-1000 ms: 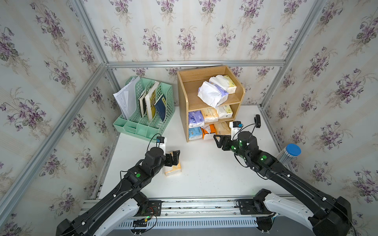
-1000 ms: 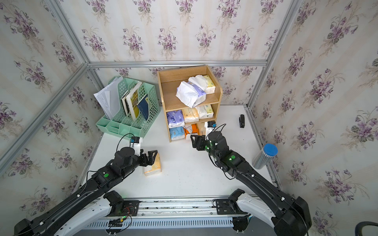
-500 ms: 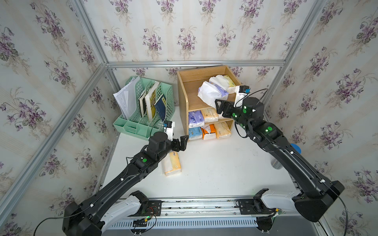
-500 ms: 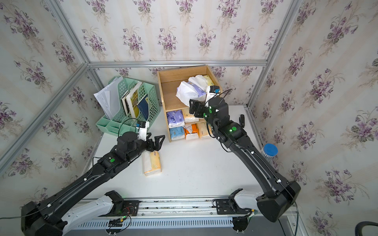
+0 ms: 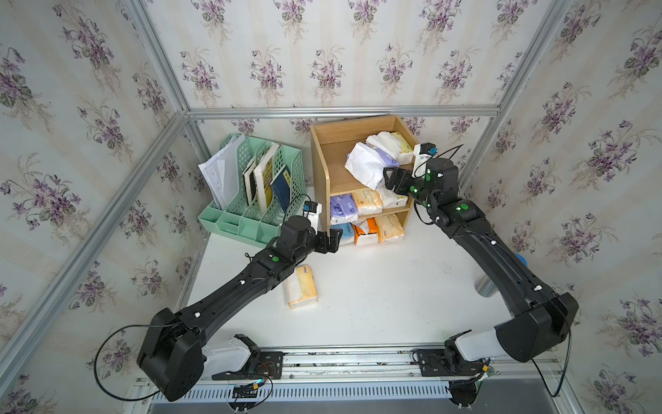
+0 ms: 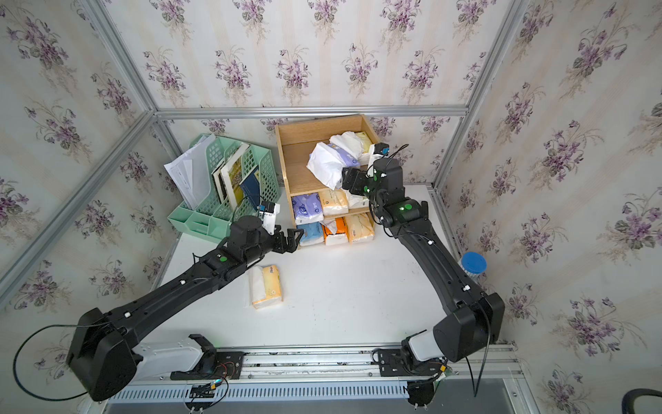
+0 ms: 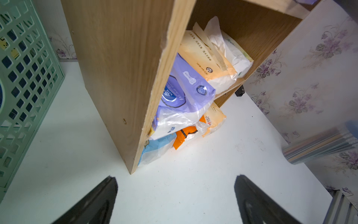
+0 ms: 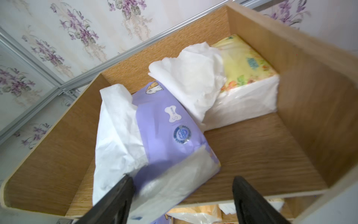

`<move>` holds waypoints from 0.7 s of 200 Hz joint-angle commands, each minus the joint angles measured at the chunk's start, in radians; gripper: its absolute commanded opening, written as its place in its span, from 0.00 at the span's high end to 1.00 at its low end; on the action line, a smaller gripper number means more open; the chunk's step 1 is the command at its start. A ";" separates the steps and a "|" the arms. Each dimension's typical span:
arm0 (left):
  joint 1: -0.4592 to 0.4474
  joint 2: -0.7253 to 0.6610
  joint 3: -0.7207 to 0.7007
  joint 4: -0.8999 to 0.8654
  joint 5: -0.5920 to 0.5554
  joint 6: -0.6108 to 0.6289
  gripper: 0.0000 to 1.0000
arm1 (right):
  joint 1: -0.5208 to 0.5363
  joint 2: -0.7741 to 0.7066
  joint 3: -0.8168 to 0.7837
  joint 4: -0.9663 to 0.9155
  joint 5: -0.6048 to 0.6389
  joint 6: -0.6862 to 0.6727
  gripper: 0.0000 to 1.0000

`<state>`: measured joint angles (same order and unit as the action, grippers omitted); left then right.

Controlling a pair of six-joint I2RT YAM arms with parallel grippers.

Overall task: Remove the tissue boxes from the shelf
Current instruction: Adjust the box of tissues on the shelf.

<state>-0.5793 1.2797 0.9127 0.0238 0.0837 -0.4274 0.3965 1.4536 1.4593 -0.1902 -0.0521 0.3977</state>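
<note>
My right gripper has only one finger against the purple pack's near end (image 5: pixel 380 178) (image 8: pixel 174 182). It will next move along the top level's front edge toward the file rack to close on that end.
The wooden shelf (image 5: pixel 336 143) holds tissue boxes on three tiers. On the top tier a purple pack (image 8: pixel 166 126) with white tissue spilling out lies in front of a pale yellow pack (image 8: pixel 246 64). My right gripper (image 8: pixel 183 177) is open at that tier's front edge. The purple pack's end lies between its jaws, against one finger. My left gripper (image 7: pixel 175 178) is open and empty over the table by the shelf's lower left corner, close to the light blue pack (image 7: pixel 155 149). A yellow pack (image 5: pixel 302 286) lies on the table under my left arm.
A mint-green file rack (image 5: pixel 250 200) with books and papers stands left of the shelf. A clear cylinder with a blue lid (image 6: pixel 473 265) stands by the right wall. A small black object (image 7: pixel 240 92) lies beside the shelf's right foot.
My right arm has risen from in front of the bottom tier to the top tier. My left gripper has moved away from the yellow pack on the table toward the shelf's lower left corner.
</note>
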 commanded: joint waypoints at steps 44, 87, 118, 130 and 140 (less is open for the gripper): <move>0.056 -0.040 -0.020 0.017 0.002 -0.012 0.01 | 0.028 -0.019 -0.067 0.131 -0.135 0.020 0.24; 0.085 -0.091 -0.021 -0.034 0.005 -0.001 0.01 | 0.025 -0.019 -0.028 0.083 -0.049 -0.037 0.19; 0.084 -0.104 -0.017 -0.053 0.014 0.001 0.01 | 0.013 0.019 0.044 0.060 -0.080 -0.070 0.16; 0.085 -0.106 -0.020 -0.053 0.020 -0.006 0.01 | 0.012 0.048 0.081 0.034 -0.083 -0.078 0.16; 0.084 -0.104 -0.024 -0.049 0.024 -0.011 0.01 | 0.011 0.071 0.101 0.020 -0.089 -0.085 0.16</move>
<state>-0.4961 1.1782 0.8906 -0.0265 0.0921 -0.4343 0.4088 1.4860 1.5185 -0.1287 -0.1268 0.3527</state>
